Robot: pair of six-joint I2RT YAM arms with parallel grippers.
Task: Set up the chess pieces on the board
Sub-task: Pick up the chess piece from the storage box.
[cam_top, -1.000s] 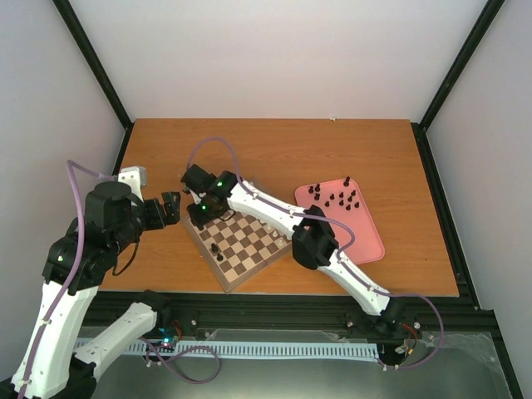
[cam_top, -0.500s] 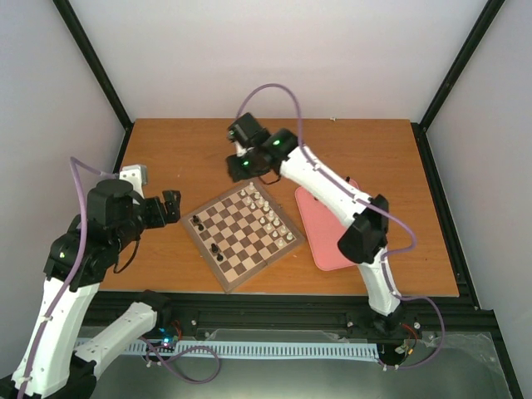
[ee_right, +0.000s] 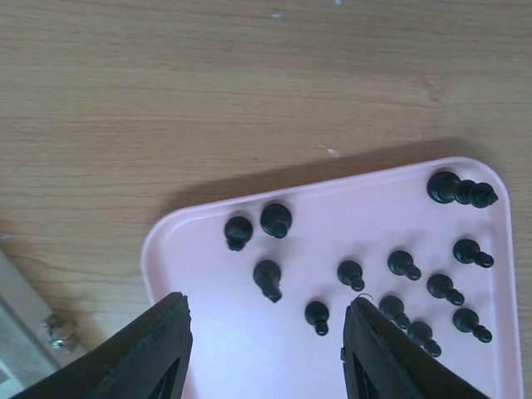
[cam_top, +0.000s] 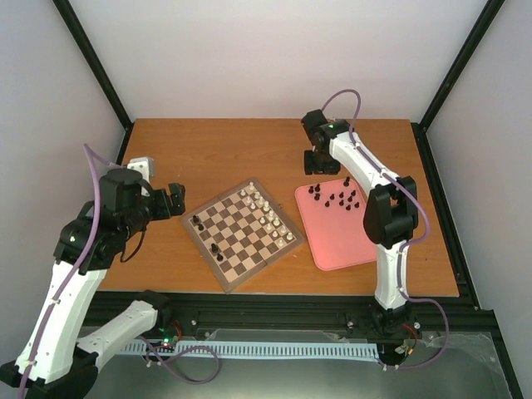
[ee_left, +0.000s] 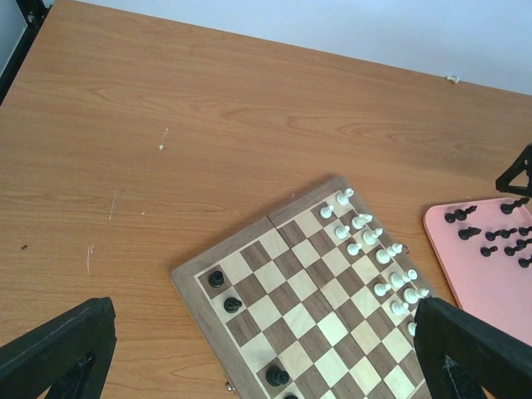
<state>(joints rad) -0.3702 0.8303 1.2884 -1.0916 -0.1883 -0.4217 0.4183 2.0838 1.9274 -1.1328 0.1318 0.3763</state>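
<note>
I need to move my right gripper down onto the black piece next to the corner one at the tray's far edge. One finger needs to go into the narrow gap between them, because they stand close together.
The board [cam_top: 249,245] lies at the table's middle, turned diagonally. A few black chess pieces [cam_top: 197,222] stand along its left edge; they also show in the left wrist view [ee_left: 216,278]. Several more black pieces [cam_top: 337,198] stand on the pink tray [cam_top: 345,241]. My right gripper [cam_top: 320,165] hovers open and empty over the tray's far left corner. In the right wrist view [ee_right: 266,349] the black pieces [ee_right: 268,277] lie between and beyond its fingers. My left gripper [cam_top: 176,199] hangs open and empty to the left of the board [ee_left: 324,307].
Small white pieces [cam_top: 266,212] fill the board's far right rows and show in the left wrist view [ee_left: 374,249]. The pink tray [ee_right: 158,241] lies right of the board. Bare wooden table [cam_top: 233,154] stretches behind the board. Black frame rails border the table.
My right arm has swung from the board's left corner, up and across to the right, to above the pink tray. My left arm has shifted slightly.
</note>
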